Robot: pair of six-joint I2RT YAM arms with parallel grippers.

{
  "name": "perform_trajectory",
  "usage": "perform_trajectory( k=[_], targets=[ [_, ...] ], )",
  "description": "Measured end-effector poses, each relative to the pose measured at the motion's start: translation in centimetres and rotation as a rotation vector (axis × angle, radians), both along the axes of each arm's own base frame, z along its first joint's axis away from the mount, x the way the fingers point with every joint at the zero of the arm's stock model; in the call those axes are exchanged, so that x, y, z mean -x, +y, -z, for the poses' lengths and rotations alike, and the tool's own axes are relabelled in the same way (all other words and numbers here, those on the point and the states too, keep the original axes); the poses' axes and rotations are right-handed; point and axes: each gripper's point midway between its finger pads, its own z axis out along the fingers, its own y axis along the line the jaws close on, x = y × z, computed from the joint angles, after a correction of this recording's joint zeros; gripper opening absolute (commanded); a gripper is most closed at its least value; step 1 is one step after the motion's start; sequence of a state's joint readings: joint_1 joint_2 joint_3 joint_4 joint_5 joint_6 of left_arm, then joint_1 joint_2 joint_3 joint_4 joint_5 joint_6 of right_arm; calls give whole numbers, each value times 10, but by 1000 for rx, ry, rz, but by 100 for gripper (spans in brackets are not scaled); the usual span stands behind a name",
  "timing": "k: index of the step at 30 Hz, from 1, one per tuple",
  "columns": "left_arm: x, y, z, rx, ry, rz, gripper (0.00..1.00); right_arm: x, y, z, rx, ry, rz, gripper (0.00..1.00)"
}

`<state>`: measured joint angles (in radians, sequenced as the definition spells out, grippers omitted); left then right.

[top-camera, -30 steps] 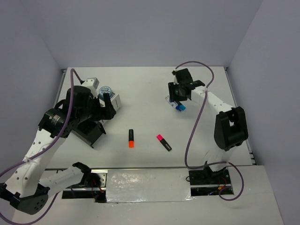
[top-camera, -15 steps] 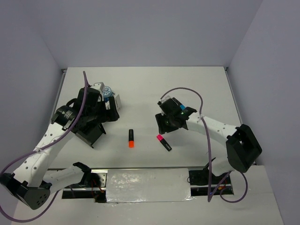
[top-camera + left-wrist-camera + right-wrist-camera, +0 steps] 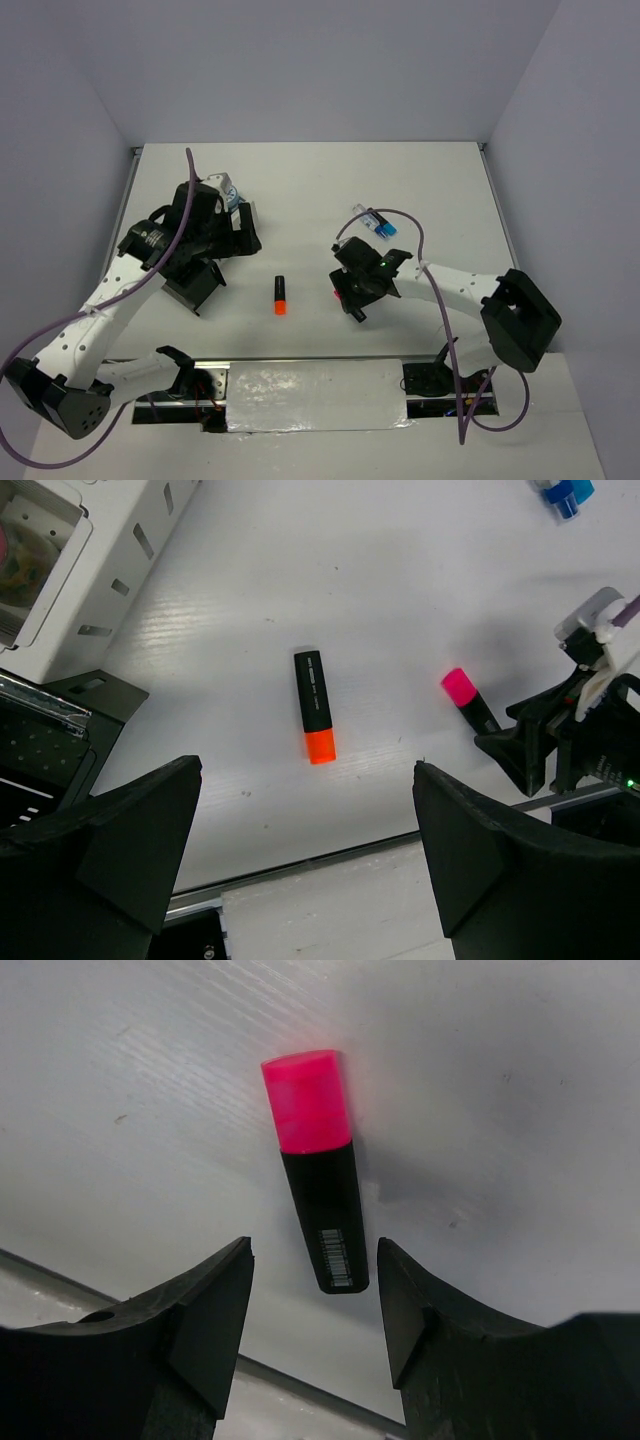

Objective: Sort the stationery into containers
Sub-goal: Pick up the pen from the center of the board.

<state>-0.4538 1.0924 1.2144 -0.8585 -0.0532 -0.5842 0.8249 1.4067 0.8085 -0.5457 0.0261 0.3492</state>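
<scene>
I will move my left gripper to the right in the top view next, onto the pink highlighter's pink cap [image 3: 337,294] [image 3: 460,687], which lies that way from it. My right gripper straddles the highlighter's black end.
The pink highlighter [image 3: 315,1170] with a black body lies flat on the white table. My right gripper [image 3: 315,1300] is open just above it, one finger on each side of its black end, not touching. In the top view my right gripper [image 3: 353,293] hides most of the highlighter. The orange highlighter [image 3: 280,295] lies left of it, also in the left wrist view [image 3: 315,720]. The blue marker [image 3: 381,226] lies behind my right arm. My left gripper [image 3: 238,232] is open and empty, held high beside the white-grey organizer [image 3: 222,186]. The black organizer [image 3: 194,285] stands in front of that.
The left wrist view shows the white-grey organizer's slotted side [image 3: 120,560] at top left, with something round in one compartment, and the black organizer [image 3: 40,760] below it. A metal strip [image 3: 310,380] runs along the table's near edge. Grey walls enclose the table.
My right gripper has moved from the blue marker at the back toward the front and come down over the pink highlighter. My left gripper has shifted slightly back and right by the organizers.
</scene>
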Motion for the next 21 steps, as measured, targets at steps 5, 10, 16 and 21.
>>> perform_trajectory(
  k=[5, 10, 16, 21],
  targets=[
    [0, 0, 0, 1, 0, 1, 99, 3, -12, 25, 93, 28, 7, 54],
    [1, -1, 7, 0, 12, 5, 99, 0, -18, 33, 138, 24, 10, 20],
    [3, 0, 13, -3, 23, 6, 99, 0, -9, 32, 122, 5, -1, 0],
    [3, -18, 1, 108, -18, 42, 99, 4, 4, 21, 54, 11, -13, 0]
  ],
)
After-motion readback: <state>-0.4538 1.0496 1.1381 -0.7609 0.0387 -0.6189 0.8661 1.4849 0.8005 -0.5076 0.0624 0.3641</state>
